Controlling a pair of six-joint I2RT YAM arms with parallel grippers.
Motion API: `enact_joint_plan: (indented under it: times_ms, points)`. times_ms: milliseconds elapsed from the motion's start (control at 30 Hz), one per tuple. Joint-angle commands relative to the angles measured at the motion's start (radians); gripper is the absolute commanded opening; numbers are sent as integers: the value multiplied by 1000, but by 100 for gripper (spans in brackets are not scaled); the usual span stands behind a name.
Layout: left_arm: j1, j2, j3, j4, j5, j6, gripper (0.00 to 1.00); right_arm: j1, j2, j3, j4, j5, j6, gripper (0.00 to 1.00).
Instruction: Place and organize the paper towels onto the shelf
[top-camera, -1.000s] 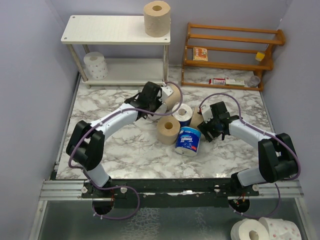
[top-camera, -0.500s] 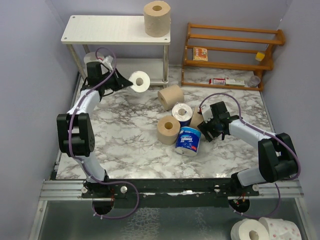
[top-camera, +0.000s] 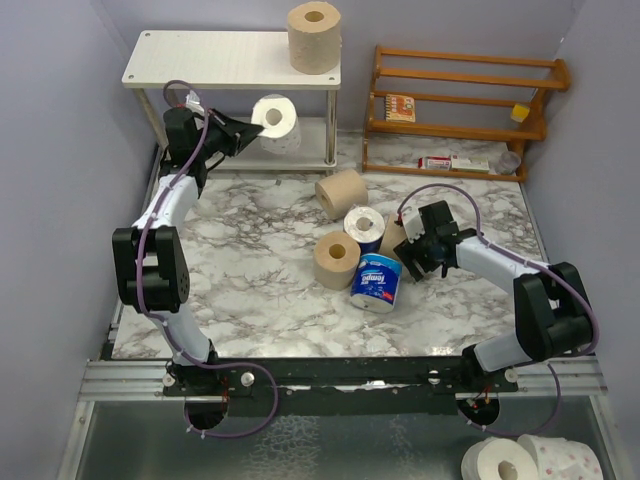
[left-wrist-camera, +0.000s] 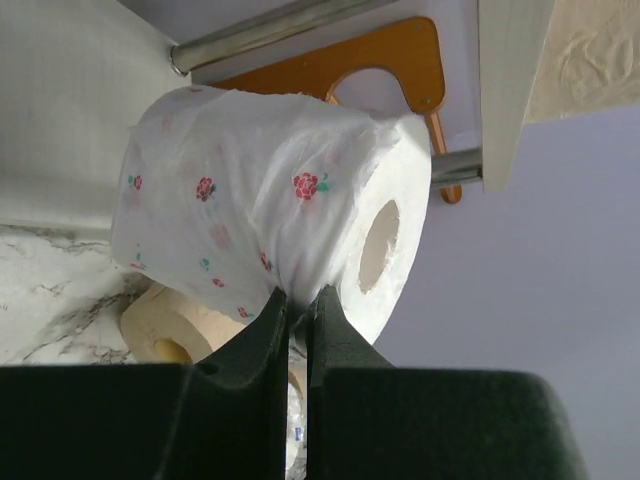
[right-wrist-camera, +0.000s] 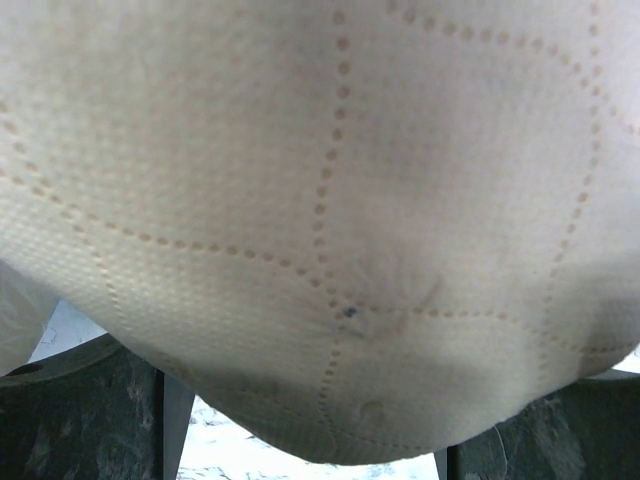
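Observation:
Next I need to lower the white roll in my left gripper, shifting left in the top view, and release it on the lower level's bare board (top-camera: 252, 159) (left-wrist-camera: 65, 150), since the board lies below.
My left gripper (top-camera: 247, 124) is shut on a white paper towel roll with small red roses (top-camera: 273, 115), held in the air in front of the white shelf's (top-camera: 220, 60) lower tier. In the left wrist view its fingertips (left-wrist-camera: 278, 305) pinch the roll's (left-wrist-camera: 250, 210) outer sheet. A tan roll (top-camera: 314, 37) stands on the top board. My right gripper (top-camera: 412, 245) straddles a tan roll (top-camera: 393, 238) on the table, jaws wide against its sides; that roll (right-wrist-camera: 320, 200) fills the right wrist view. Two more tan rolls (top-camera: 342, 193) (top-camera: 336, 259) and two blue-wrapped ones (top-camera: 364, 226) (top-camera: 377, 281) cluster mid-table.
An orange-brown wooden rack (top-camera: 460, 100) with small items stands at the back right. Thin metal shelf legs (top-camera: 331, 125) flank the lower tier. Two white rolls (top-camera: 500, 460) lie off the table at the bottom right. Grey walls close in on both sides.
My left arm has swung from the middle of the table to the back left, lifting the white paper towel roll up to the shelf's lower tier. The right arm has barely moved.

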Motion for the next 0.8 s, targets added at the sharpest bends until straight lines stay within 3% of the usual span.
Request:
enact_joint_plan:
  times_ms: [0,300,767]
  points:
    - [9,16,80,-91,-94,-30,0,-4,59,-25,-6,59,-1,76]
    - [11,31,103,-315,-450,-92,0,-4,78,-23,-7,57,-2,76]
    - [31,207,228,-314,-479,-266,0,-4,70,-26,-8,49,-8,76]
